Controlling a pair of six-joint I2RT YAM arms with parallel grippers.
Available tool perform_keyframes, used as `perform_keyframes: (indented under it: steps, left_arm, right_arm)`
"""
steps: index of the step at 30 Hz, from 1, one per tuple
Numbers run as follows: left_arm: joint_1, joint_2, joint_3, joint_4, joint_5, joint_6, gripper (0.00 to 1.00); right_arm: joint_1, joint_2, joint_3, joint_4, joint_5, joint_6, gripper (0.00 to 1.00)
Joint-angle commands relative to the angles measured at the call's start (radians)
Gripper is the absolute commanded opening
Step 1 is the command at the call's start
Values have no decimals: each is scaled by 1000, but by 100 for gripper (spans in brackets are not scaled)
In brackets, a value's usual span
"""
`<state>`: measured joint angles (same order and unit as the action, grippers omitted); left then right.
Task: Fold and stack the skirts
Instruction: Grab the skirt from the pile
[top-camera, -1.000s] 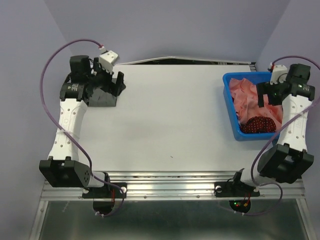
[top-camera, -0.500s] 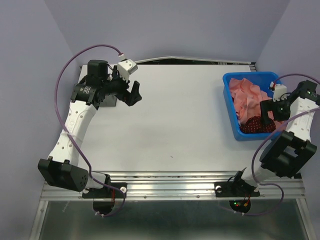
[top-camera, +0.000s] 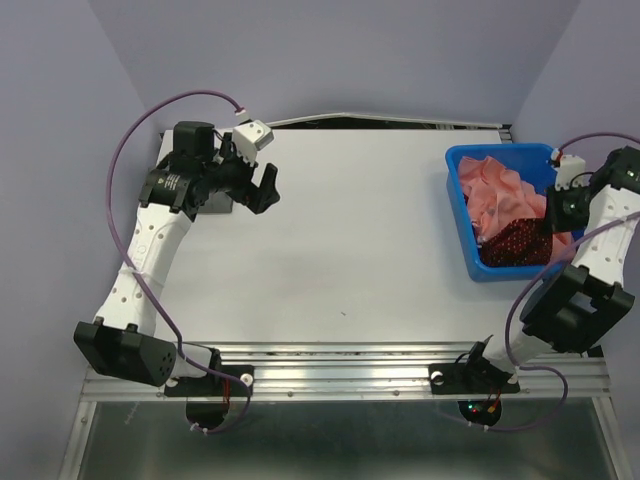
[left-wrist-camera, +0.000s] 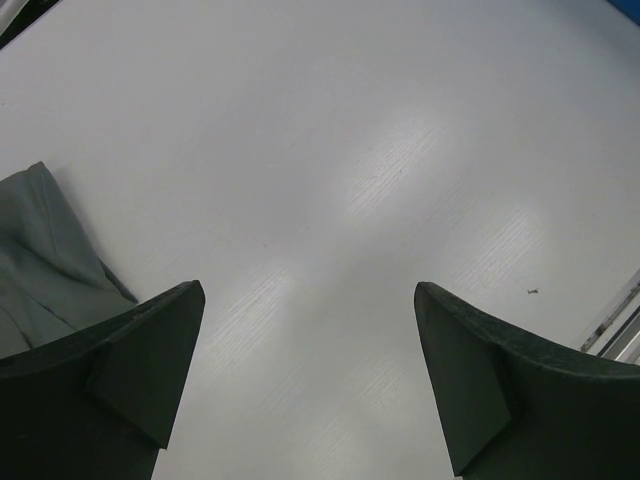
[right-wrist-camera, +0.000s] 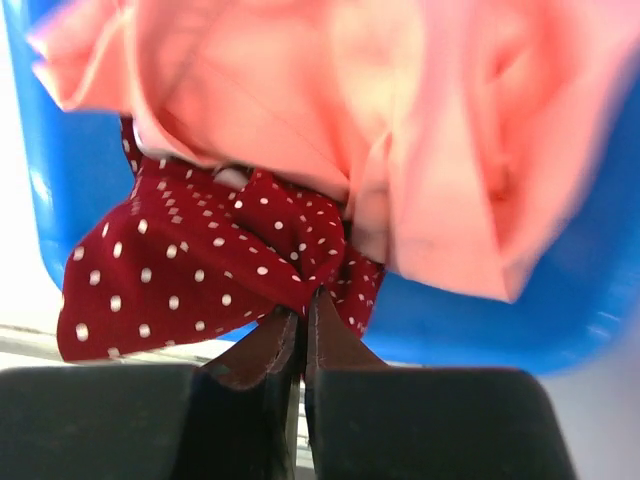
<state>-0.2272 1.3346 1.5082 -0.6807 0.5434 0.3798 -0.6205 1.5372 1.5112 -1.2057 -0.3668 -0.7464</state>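
The bare tabletop is to the left of my right gripper in the top view, so the gripper should lift the red skirt over the rim of the bin, lower it and let it go.
The dark red polka-dot skirt lies bunched at the near end of the blue bin. My right gripper is shut on a fold of it, jaws pressed together with cloth pinched at the tips. From above, that skirt sits just left of the right gripper. The dark grey skirt shows at the left edge of the left wrist view; from above it is mostly hidden under the left arm. My left gripper hovers open over bare table, holding nothing.
A pink garment fills the far part of the blue bin and lies over the red skirt's upper edge. The bin stands at the table's right edge. The table's back edge runs behind both arms.
The right gripper dropped toward the near end of the bin and closed on the red polka-dot skirt. The left arm swung right off the grey skirt, then stayed nearly still.
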Motion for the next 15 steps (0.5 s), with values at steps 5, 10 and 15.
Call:
perform_keyframes:
  steps: [5,10,15]
  left_arm:
    - [5,-48,26,44,-26,-38,99]
    - [5,-41,18,84,-42,-88,99]
    - [9,-34,27,138,-80,-130,99]
  right_arm:
    - [-1,-17,547,-28,-109,232,1]
    - [-1,98,851,52,-182,392,1]
    - [-1,71,868,375,-343,671,1]
